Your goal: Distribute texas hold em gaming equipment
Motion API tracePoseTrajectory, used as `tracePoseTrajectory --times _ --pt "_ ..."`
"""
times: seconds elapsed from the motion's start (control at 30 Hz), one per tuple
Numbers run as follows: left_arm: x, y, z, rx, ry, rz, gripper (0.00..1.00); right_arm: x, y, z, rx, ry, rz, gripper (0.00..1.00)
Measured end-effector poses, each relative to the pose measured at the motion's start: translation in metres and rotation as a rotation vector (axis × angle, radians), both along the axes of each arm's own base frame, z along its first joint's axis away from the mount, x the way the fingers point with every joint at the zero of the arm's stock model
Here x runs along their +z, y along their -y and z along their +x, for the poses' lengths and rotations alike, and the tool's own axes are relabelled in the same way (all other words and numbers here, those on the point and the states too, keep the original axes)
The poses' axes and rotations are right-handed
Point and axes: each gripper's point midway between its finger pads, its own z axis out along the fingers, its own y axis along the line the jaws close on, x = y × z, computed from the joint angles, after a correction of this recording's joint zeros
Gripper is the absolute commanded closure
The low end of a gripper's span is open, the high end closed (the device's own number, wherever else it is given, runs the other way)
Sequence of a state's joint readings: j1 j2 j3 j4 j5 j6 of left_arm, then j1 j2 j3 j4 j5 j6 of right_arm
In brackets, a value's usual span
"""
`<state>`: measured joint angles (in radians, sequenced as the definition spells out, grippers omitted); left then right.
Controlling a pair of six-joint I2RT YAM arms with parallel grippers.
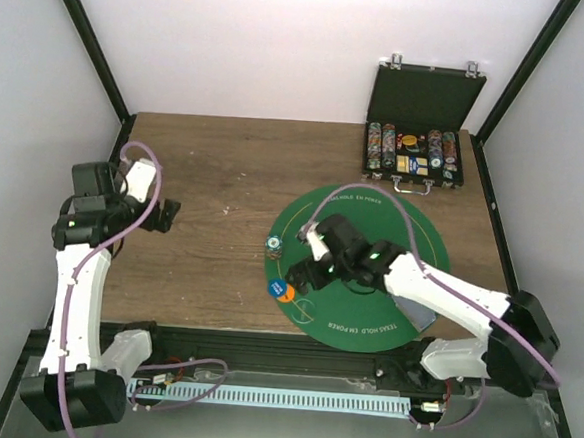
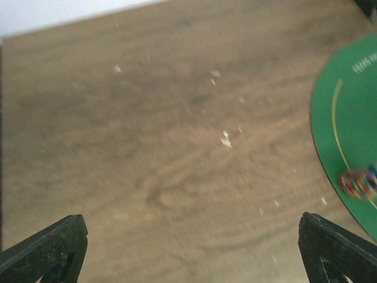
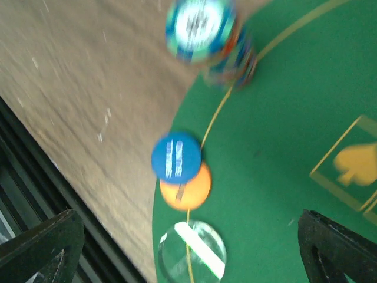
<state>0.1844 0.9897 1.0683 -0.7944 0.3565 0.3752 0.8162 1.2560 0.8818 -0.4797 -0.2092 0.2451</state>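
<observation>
The clear disc (image 3: 191,250) lies uncovered beside the overlapping pair, so I will next bring my right gripper down and back past the orange disc, with its open fingers around the clear disc.
A striped chip stack (image 1: 274,244) stands at the left rim of the green mat (image 1: 364,329). A blue disc (image 1: 277,287) lies partly over an orange disc (image 1: 288,295) on the mat's near-left edge. In the right wrist view the blue disc (image 3: 175,157) overlaps the orange disc (image 3: 188,191), a clear disc (image 3: 191,250) lies just below them, and the chip stack (image 3: 203,29) is blurred at the top. My right gripper (image 3: 188,215) hangs open above these discs, holding nothing. My left gripper (image 2: 191,218) is open over bare wood, far left of the stack (image 2: 358,181). A grey-blue card (image 1: 416,313) shows under the right arm.
The black hinged case (image 1: 419,128) with rows of chips stands open at the back right. The wooden table (image 1: 225,174) lies between the left arm (image 1: 88,265) and the mat (image 2: 353,118). A black rail (image 1: 263,347) runs along the near edge.
</observation>
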Motion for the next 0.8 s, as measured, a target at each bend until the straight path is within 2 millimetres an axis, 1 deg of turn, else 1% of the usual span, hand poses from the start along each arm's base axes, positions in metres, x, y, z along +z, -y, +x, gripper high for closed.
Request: tracePoseTrajectory --times 0.07,0.13,0.17,0.23,0.3,0.4,0.47,0.6,0.8 --pt "-0.019 0.008 -0.019 -0.034 -0.072 -0.012 0.00 -0.026 -0.004 -0.023 0.030 -0.060 -0.097 0.00" --pt "-0.032 0.011 -0.028 -0.050 -0.132 -0.023 0.01 -0.050 -0.007 -0.043 0.062 -0.102 -0.182 0.00" --pt "-0.038 0.011 -0.029 -0.053 -0.157 -0.026 0.00 -0.062 -0.006 -0.049 0.066 -0.125 -0.223 0.00" --pt "-0.048 0.011 -0.028 -0.050 -0.198 -0.037 0.01 -0.078 -0.007 -0.064 0.096 -0.147 -0.286 0.00" --pt "-0.054 0.011 -0.027 -0.042 -0.226 -0.051 0.01 -0.092 -0.007 -0.072 0.106 -0.164 -0.340 0.00" --pt "-0.060 0.011 -0.024 -0.032 -0.257 -0.072 0.00 -0.110 0.000 -0.075 0.089 -0.179 -0.412 0.01" --pt "-0.063 0.011 -0.023 -0.025 -0.271 -0.082 0.00 -0.117 0.004 -0.074 0.072 -0.182 -0.442 0.03" --pt "-0.064 0.012 -0.023 -0.017 -0.279 -0.095 0.00 -0.124 0.009 -0.071 0.032 -0.173 -0.476 0.17" --pt "-0.064 0.012 -0.023 -0.005 -0.282 -0.106 0.01 -0.129 0.013 -0.067 -0.013 -0.149 -0.511 0.28"
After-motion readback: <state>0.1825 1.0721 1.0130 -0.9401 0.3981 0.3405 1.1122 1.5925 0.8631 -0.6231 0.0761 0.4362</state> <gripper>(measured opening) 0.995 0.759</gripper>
